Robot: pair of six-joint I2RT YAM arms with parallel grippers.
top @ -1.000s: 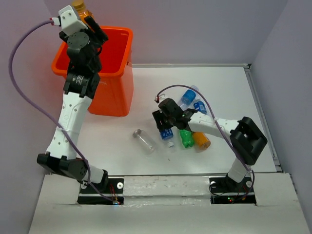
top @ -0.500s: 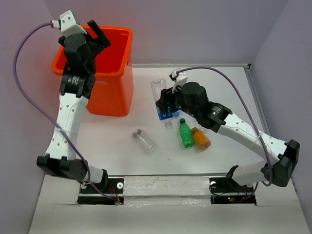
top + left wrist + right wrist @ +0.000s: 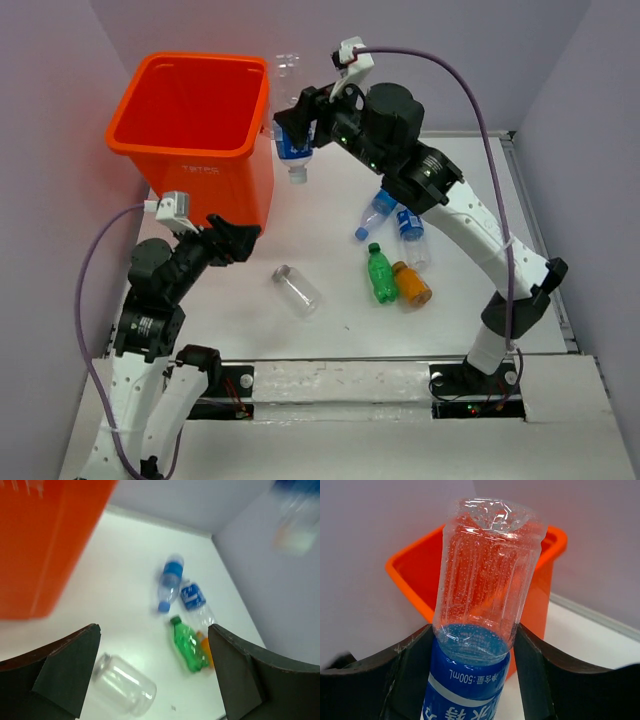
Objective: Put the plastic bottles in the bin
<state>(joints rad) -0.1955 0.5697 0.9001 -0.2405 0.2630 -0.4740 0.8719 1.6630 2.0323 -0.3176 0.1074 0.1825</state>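
The bin's opening [image 3: 195, 105] [image 3: 427, 570] is to the left of my right gripper in the top view, so I will carry the bottle that way past the bin's rim to let it go.
The orange bin [image 3: 190, 110] stands at the far left. My right gripper [image 3: 300, 125] is shut on a clear blue-labelled bottle [image 3: 293, 140], held cap down in the air just right of the bin's rim; the right wrist view shows the bottle [image 3: 480, 630] between the fingers with the bin [image 3: 420, 575] behind. My left gripper [image 3: 235, 243] is open and empty, low by the bin's front right corner. On the table lie a clear unlabelled bottle [image 3: 297, 289], a green bottle [image 3: 379, 273], one orange bottle [image 3: 412, 284] and two blue-labelled bottles [image 3: 377, 212] [image 3: 411, 228].
The left wrist view looks between its open fingers [image 3: 70, 665] at the clear bottle [image 3: 122, 685], green bottle [image 3: 189, 645] and both blue-labelled bottles [image 3: 170, 580], with the bin wall [image 3: 40, 545] at left. Grey walls close the table at back and right.
My left arm came down from above the bin to low in front of it, its orange bottle gone. My right arm lifted the blue-labelled bottle from the table up beside the bin's rim.
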